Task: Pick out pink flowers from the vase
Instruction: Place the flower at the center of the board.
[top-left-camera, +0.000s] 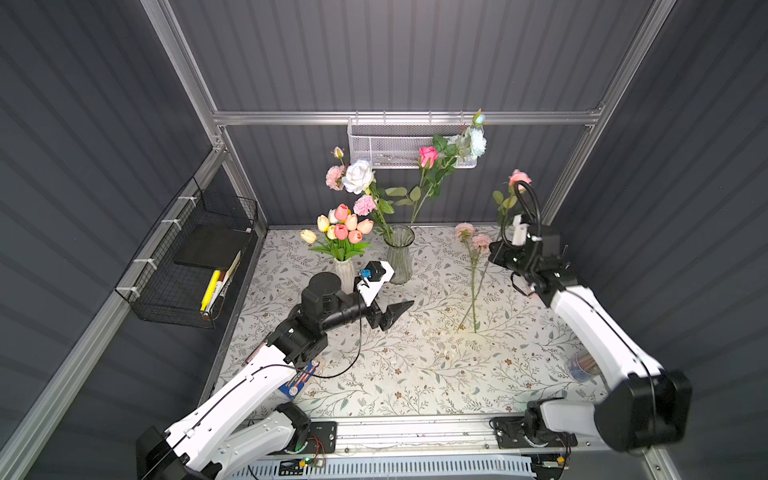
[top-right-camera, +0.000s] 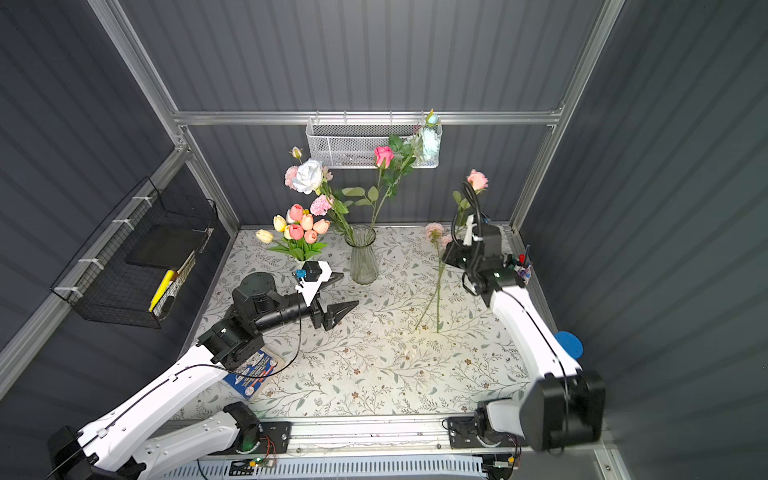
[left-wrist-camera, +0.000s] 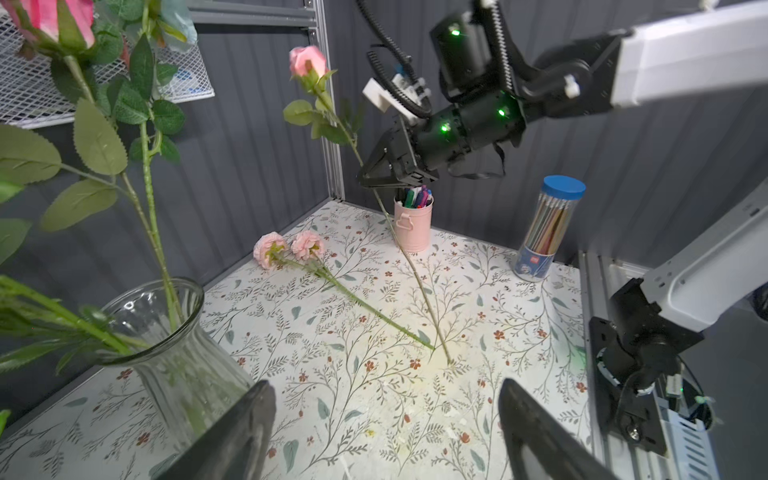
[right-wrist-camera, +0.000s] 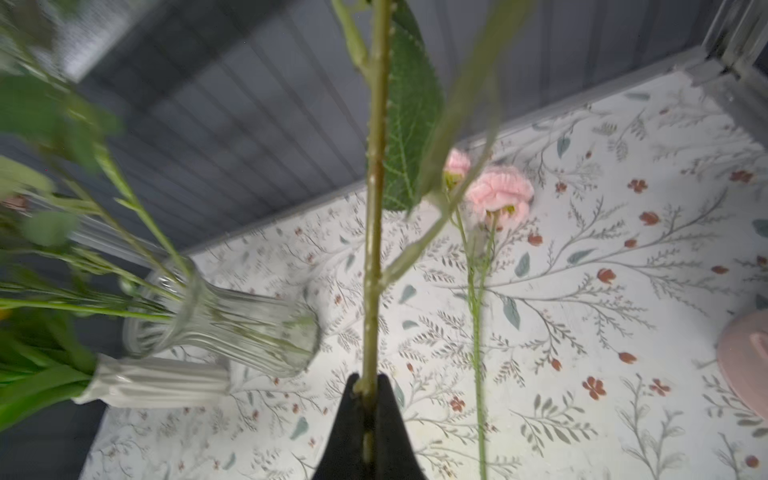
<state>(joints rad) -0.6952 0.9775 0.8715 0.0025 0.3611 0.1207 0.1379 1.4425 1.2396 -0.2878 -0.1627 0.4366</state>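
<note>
My right gripper lowers toward the table next and releases the stem on bare tabletop beside the pink blooms, since that spot lies below the gripper.
A clear glass vase at the back holds a magenta rose, two pink ruffled blooms, a white rose and a pale blue rose. To its left, a white vase carries salmon-pink tulips among yellow and cream ones. My right gripper is shut on the stem of a pale pink rose, held upright at the back right with its stem end down on the table. Two pink blooms lie on the table beside it. My left gripper is open and empty, near the glass vase.
A pink cup of pens and a blue-lidded pencil tube stand along the right wall. A white mesh basket hangs on the back wall and a black wire basket on the left wall. A printed card lies under the left arm.
</note>
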